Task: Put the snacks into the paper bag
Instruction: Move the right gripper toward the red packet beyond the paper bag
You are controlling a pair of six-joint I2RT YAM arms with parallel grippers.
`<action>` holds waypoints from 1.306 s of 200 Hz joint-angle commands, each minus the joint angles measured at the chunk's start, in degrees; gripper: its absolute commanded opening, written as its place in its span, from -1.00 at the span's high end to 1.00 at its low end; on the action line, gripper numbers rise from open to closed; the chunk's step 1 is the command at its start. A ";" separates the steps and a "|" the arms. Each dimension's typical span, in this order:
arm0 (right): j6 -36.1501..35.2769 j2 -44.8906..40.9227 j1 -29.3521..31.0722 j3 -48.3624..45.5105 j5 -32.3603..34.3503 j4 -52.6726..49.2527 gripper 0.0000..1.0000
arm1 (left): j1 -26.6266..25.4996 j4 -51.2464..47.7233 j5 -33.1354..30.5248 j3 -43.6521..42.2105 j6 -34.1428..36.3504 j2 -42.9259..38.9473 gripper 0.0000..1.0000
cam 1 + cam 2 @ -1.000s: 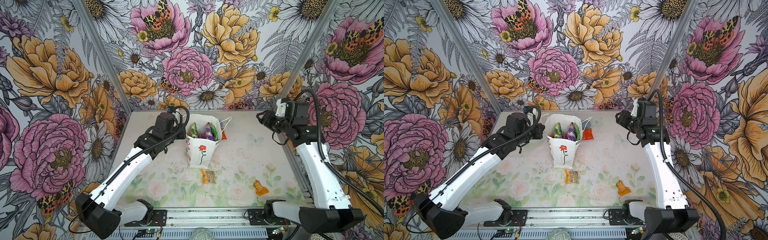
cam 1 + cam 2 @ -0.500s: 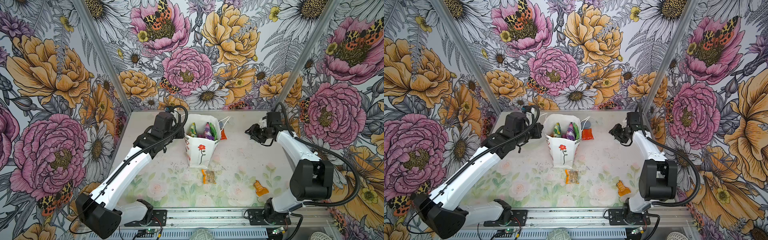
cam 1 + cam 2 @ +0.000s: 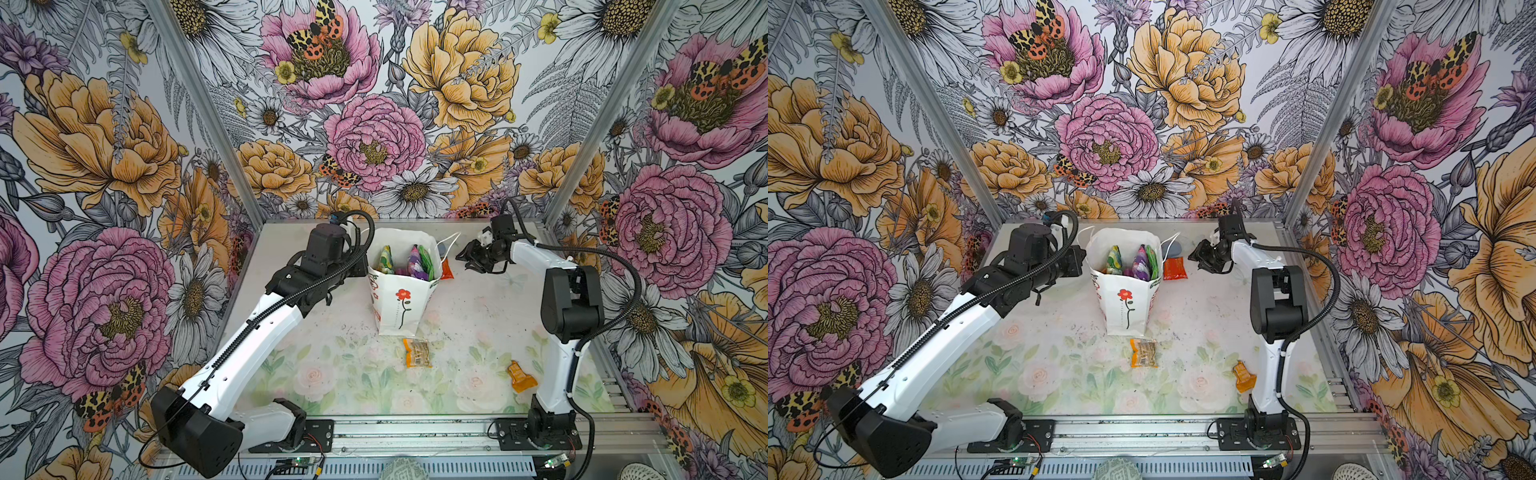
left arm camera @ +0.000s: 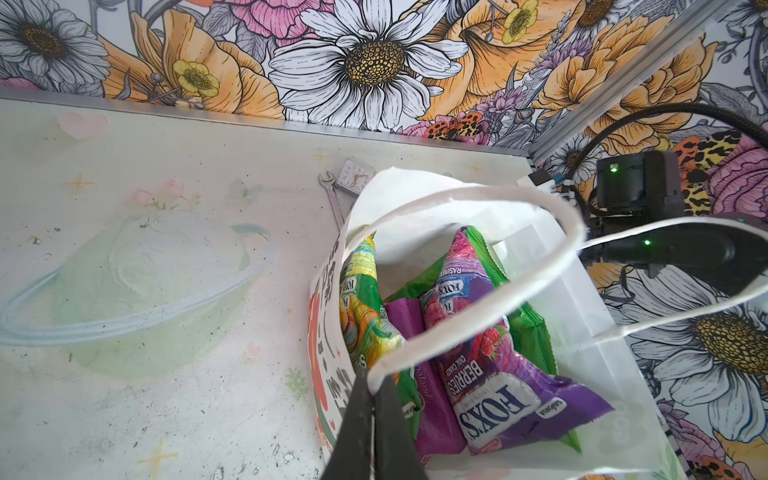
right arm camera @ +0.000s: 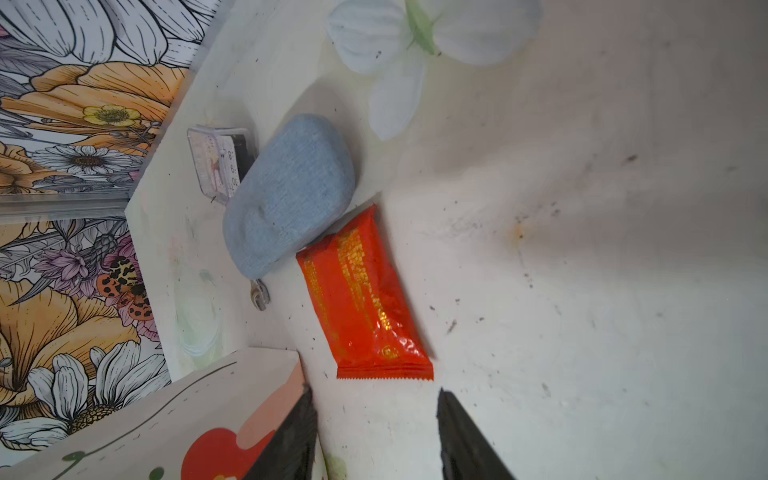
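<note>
The red-orange packet is below my right gripper, toward the bag [image 3: 1125, 303], and its end faces the gap between my open fingers. I will lower them that way over the packet's near end [image 3: 1174, 269].
The white paper bag [image 3: 397, 299] [image 3: 1125, 303] stands upright at the middle back, with green and purple snacks [image 3: 409, 262] [image 4: 490, 374] inside. My left gripper [image 4: 372, 415] is shut on the bag's white cord handle [image 4: 478, 316] at the left rim. A red-orange packet [image 3: 1173, 268] [image 5: 361, 299] lies flat behind the bag on its right. My right gripper [image 3: 465, 257] [image 5: 375, 390] hovers open just short of it, with nothing between the fingers. Two orange packets [image 3: 417, 352] [image 3: 520, 376] lie on the table in front.
A blue-grey oval case [image 5: 291, 195] touches the red-orange packet's far end. A small clear clock [image 5: 216, 166] and a metal wrench [image 4: 332, 195] lie behind the bag by the back wall. The bag's side [image 5: 145, 415] is close beside one right finger.
The right arm has folded down from high on the right to low behind the bag, bringing its gripper near the red-orange packet. The left arm and the bag have stayed put.
</note>
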 commanded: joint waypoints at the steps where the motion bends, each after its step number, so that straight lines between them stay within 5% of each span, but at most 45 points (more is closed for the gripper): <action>1: -0.01 4.15 0.35 4.81 -0.19 0.65 0.03 | 1.38 2.81 1.18 2.05 -1.05 -0.82 1.00; 59: -1.24 12.78 2.71 13.81 0.65 -3.33 0.05 | 3.13 2.81 2.45 2.11 -1.45 -0.33 1.00; 140: -2.55 15.65 4.97 14.19 3.65 -6.25 0.17 | 3.77 2.87 3.15 2.11 -1.80 -0.14 1.00; 209: -2.10 15.86 5.00 12.02 3.38 -7.35 0.82 | 3.92 2.87 3.03 2.11 -1.80 -0.27 1.00; 261: -2.26 8.93 4.97 7.16 4.75 -6.23 1.00 | 4.30 2.90 3.01 2.11 -1.88 -0.61 1.00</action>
